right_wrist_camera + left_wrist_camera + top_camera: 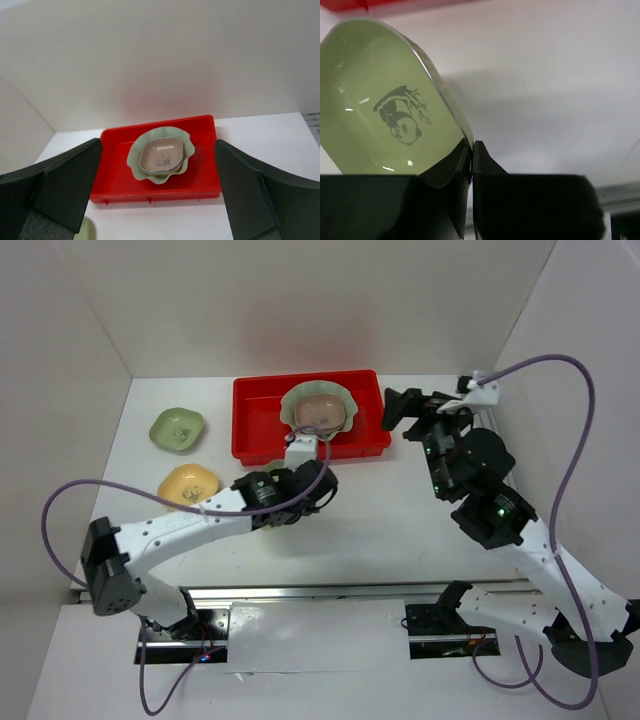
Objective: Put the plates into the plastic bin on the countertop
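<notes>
Next, my left gripper first turns and moves outward over the bin's front edge, to set the green panda plate onto the beige plate (pixel 320 413).
The red plastic bin (pixel 258 430) stands at the back of the white countertop (pixel 380 510). In it lies the pale-green scalloped plate (pixel 295 400) with a beige rounded-square plate (pixel 320 410) inside; both also show in the right wrist view (pixel 134 157), (pixel 160 156). My left gripper (pixel 472 150) is shut on the rim of a green panda plate (pixel 385 105) and holds it tilted just in front of the bin's front edge (pixel 288 462). A second green plate (pixel 178 429) and a yellow plate (pixel 188 484) lie on the countertop at the left. My right gripper (pixel 400 410) is open and empty by the bin's right end.
White walls enclose the countertop on the left, back and right. Purple cables loop over both arms. A metal rail (pixel 330 592) runs along the near edge between the arm bases.
</notes>
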